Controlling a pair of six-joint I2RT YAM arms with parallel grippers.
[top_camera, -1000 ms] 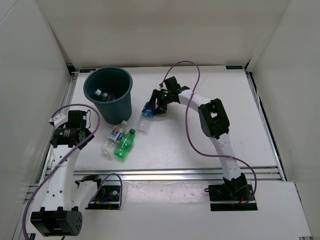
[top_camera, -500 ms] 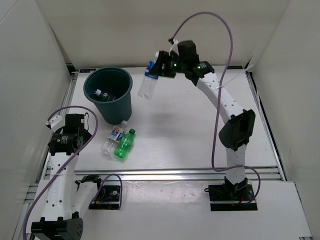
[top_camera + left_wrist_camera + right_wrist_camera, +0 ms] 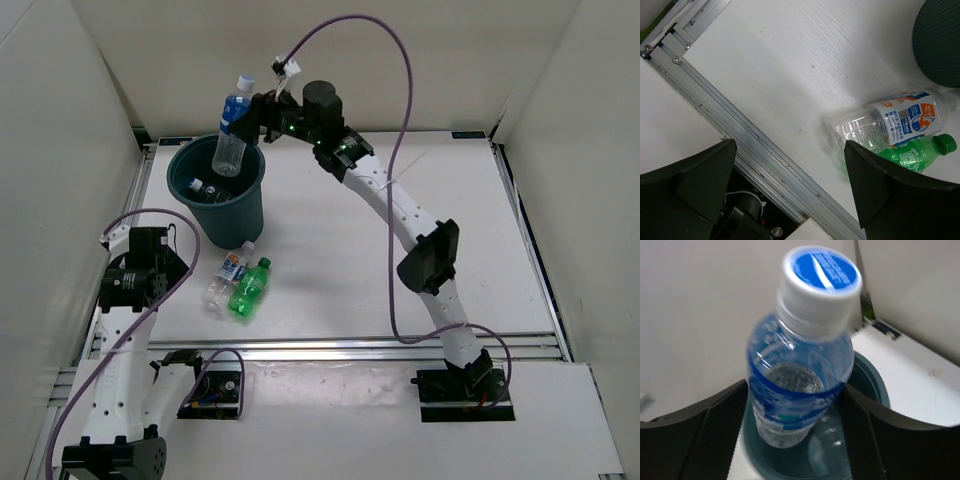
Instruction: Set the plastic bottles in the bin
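I should move my left gripper over to the clear bottle slanted below it, to its right in the top view, turn to match and descend astride the bottle's label.
My right gripper (image 3: 252, 113) hangs above the dark teal bin (image 3: 236, 214), open, its fingers wide on either side of a clear blue-labelled bottle (image 3: 232, 130). That bottle (image 3: 797, 370) stands upright, cap up, over the bin's mouth (image 3: 875, 382), its lower end blurred. Another clear bottle (image 3: 197, 186) lies inside the bin. On the table in front of the bin lie a clear bottle with a white-blue-red label (image 3: 228, 272) (image 3: 895, 120) and a green bottle (image 3: 248, 288) (image 3: 910, 152). My left gripper (image 3: 158, 250) (image 3: 790, 150) is open, holds nothing and hovers left of those two.
An aluminium rail (image 3: 755, 145) runs along the table's near edge under my left gripper. White walls enclose the table on three sides. A purple cable (image 3: 395, 150) arcs above my right arm.
My right arm has carried the blue-labelled bottle from the table's middle up and left to above the bin, and its jaws have spread. The left arm has barely shifted.
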